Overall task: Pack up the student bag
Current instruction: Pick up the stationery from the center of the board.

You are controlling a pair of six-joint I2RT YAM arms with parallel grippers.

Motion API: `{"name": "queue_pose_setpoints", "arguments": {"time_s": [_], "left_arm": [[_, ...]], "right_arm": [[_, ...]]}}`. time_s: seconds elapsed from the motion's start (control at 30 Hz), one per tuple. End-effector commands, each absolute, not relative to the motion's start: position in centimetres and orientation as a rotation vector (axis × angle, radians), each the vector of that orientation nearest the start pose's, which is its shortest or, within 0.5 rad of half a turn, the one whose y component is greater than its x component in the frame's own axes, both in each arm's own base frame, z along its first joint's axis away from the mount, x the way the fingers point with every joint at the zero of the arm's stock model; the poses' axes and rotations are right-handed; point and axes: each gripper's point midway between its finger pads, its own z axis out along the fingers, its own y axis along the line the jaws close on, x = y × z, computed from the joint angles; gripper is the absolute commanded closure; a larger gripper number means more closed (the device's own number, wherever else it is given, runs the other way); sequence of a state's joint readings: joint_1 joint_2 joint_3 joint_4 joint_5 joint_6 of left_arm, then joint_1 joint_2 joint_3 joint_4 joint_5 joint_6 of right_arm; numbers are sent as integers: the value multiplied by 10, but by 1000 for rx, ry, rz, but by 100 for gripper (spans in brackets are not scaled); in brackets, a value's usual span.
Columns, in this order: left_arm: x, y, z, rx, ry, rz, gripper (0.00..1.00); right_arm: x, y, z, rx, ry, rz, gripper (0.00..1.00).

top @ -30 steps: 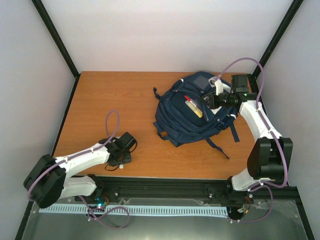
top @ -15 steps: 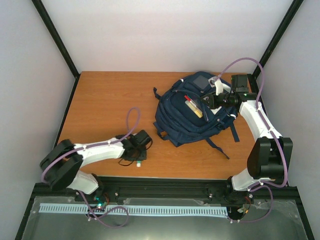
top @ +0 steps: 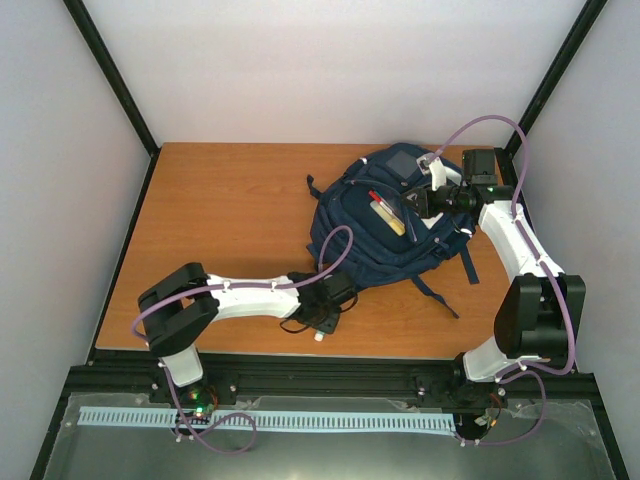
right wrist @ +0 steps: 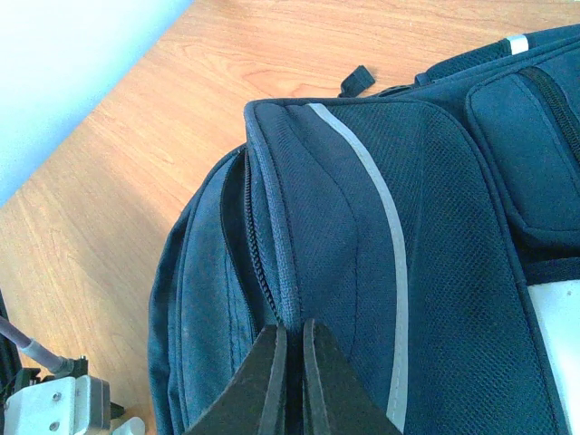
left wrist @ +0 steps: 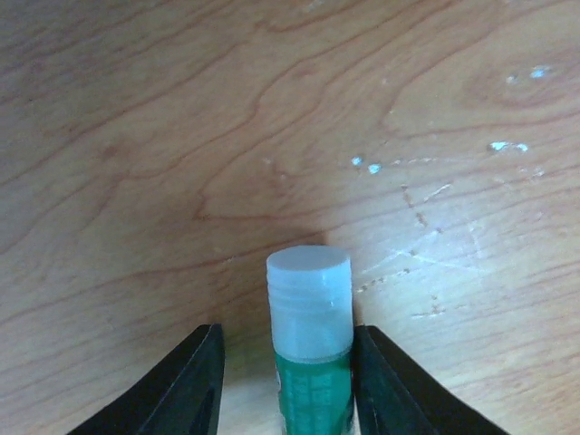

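Observation:
My left gripper shifts back toward the table's front edge next, then closes on the glue stick's green body.
The student bag lies on the right half of the table, navy with a pale stripe. A red pen and a yellow-white item stick out of its open pocket. My right gripper is shut, pinching the bag's piped edge beside the zip. My left gripper hovers low over the wood in front of the bag. A green glue stick with a white cap stands between its jaws. The stick touches the right finger. A gap shows on the side of the left finger.
The bag's dark straps trail toward the front right. The table's front edge and black rail run just in front of my left gripper. Bare wood covers the left half. Pale walls close in the back and both sides.
My left arm has swung right along the front edge toward the bag, the glue stick travelling with it. The right arm and the bag have not moved.

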State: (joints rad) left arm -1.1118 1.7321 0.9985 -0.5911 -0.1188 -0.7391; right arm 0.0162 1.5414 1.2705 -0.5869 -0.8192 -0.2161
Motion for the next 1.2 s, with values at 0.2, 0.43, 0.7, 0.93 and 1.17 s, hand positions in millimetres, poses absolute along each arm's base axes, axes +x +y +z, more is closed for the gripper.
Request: {"name": "queue_pose_setpoints", "arguments": {"time_s": [0.2, 0.43, 0.7, 0.93, 1.17], "left_arm": [[127, -281, 16, 686, 2977, -249, 63], [128, -278, 22, 704, 2960, -230, 72], [133, -278, 36, 703, 2941, -200, 83], [150, -303, 109, 664, 2788, -385, 85], [202, -350, 175, 443, 2603, -651, 87]], "right_arm": [[390, 131, 231, -615, 2139, 892, 97], [390, 131, 232, -614, 2138, 889, 97], [389, 131, 234, -615, 2134, 892, 97], [389, 132, 234, -618, 2132, 893, 97], [389, 132, 233, -616, 2132, 900, 97]]}}
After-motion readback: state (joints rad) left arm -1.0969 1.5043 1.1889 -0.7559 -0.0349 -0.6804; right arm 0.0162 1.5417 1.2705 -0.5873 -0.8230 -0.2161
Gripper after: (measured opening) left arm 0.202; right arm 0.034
